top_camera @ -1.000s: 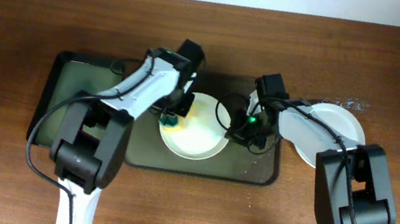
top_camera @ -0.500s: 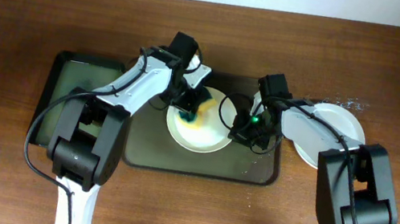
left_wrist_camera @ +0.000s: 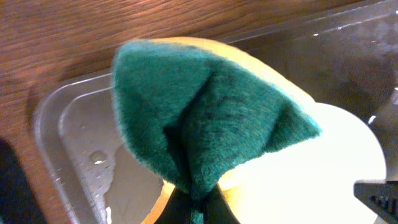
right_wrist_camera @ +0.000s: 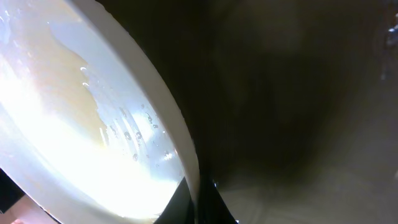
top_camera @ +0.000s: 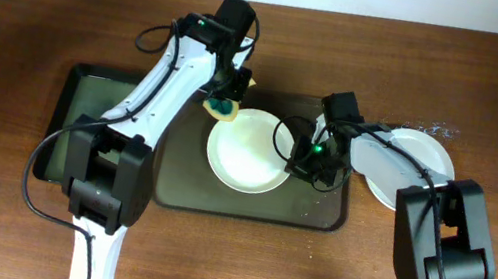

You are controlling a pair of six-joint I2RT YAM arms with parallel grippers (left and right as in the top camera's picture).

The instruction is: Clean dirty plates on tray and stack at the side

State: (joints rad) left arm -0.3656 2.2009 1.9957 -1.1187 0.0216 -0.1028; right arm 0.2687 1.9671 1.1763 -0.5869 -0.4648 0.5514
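The right gripper lifts its plate next, shifts to the right in the overhead view and lowers to release it on top of white plates (top_camera: 424, 154) lying beside the tray.
A white plate (top_camera: 247, 149) lies on the dark olive-brown tray (top_camera: 318, 212) in the overhead view. My right gripper (top_camera: 303, 161) is shut on the plate's right rim; the right wrist view shows the rim (right_wrist_camera: 180, 143) pinched between the fingers (right_wrist_camera: 198, 202). My left gripper (top_camera: 225, 100) is shut on a green and yellow sponge (top_camera: 222, 107), held above the tray's back edge, just off the plate's upper left rim. In the left wrist view the sponge (left_wrist_camera: 199, 118) fills the middle, with the plate (left_wrist_camera: 336, 162) below right. Another white plate (top_camera: 407, 166) lies on the table to the right of the tray.
A smaller, narrower black tray (top_camera: 85, 122) lies to the left of the olive tray. Water drops (top_camera: 433, 130) glisten on the brown table behind the plates at the right. A pale wall edge runs along the back.
My left gripper has lifted the sponge off the plate and moved it back toward the tray's far edge. The plate looks white in the overhead view. The right gripper has kept its hold.
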